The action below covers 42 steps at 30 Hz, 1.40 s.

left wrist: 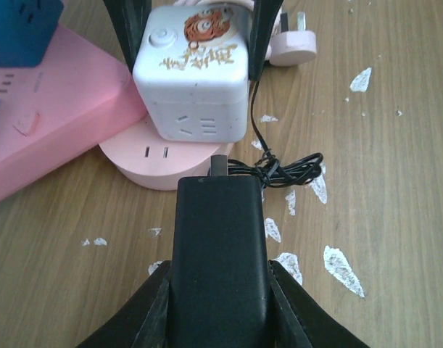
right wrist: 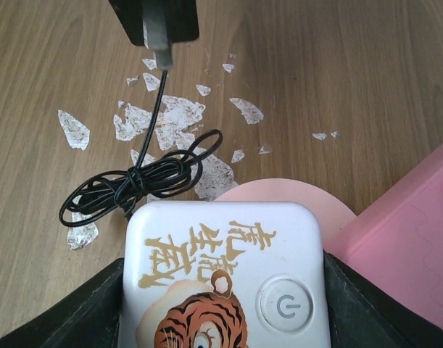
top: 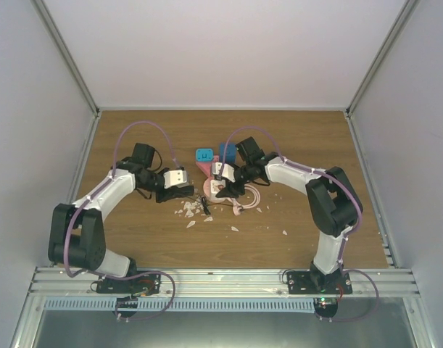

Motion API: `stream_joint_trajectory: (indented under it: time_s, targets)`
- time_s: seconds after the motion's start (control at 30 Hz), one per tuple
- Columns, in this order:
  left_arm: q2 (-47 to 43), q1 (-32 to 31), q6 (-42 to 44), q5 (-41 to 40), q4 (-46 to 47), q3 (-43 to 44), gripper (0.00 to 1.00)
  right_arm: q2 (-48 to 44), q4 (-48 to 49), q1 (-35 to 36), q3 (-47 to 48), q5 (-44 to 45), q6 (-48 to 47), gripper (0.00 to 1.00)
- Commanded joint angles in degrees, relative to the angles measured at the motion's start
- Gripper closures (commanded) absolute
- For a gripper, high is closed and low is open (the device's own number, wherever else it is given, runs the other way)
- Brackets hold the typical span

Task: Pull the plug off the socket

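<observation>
Next, the left gripper lifts the unplugged adapter outward and to the left in the top view, then lowers and releases it, since the tabletop there is empty.
My left gripper is shut on a black plug adapter, held low over the table. A metal connector and a thin coiled black cable hang from its tip. The adapter stands apart from the white tiger-print cube socket, with a gap also showing in the right wrist view. My right gripper is shut on that cube. The salmon-pink power strip lies beside the cube. A small round pink disc sits under it.
A blue cube and a blue block stand on the far end of the pink strip. A pink plug with its cord lies to the right. White flakes litter the wooden table.
</observation>
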Motion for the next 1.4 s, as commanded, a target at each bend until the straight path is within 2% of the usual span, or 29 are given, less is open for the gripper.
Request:
stream_joint_trajectory:
  time_s: [0.0,0.33,0.6,0.77,0.87,1.03,1.17,1.37]
  targets:
    - [-3.7,0.5,1.6,2.2,-2.4,1.9,0.85,1.4,-10.2,-1.3,-2.1,6.5,1.5,0.91]
    - [-10.8,2.4,3.6,1.4,-8.1,3.5,0.84,-0.9,-9.8,-1.0,-1.7,4.8,1.9,0.71]
    - [-14.7,6.4,4.9,1.5,-11.5,7.5,0.84,-2.1,-9.5,-0.5,-1.7,4.7,2.2,0.45]
    - [-16.0,9.0,3.3,0.3,-7.4,8.7,0.84,-3.5,-9.3,-0.1,-1.7,4.3,2.2,0.34]
    - [-15.6,11.2,-0.2,-1.6,-3.6,9.6,0.83,-4.5,-9.2,0.1,-1.8,3.6,2.1,0.19]
    - [-13.5,13.3,-9.2,-6.5,7.1,10.2,0.83,-6.5,-8.5,0.2,-1.8,3.3,2.4,0.02]
    - [-9.4,15.1,-16.2,-7.8,11.7,13.6,0.90,-7.4,-8.4,0.2,-1.5,3.5,2.4,0.00]
    - [-1.9,19.2,-27.1,-7.4,17.7,19.9,0.90,-9.4,-8.5,0.2,-0.9,5.2,2.6,0.00]
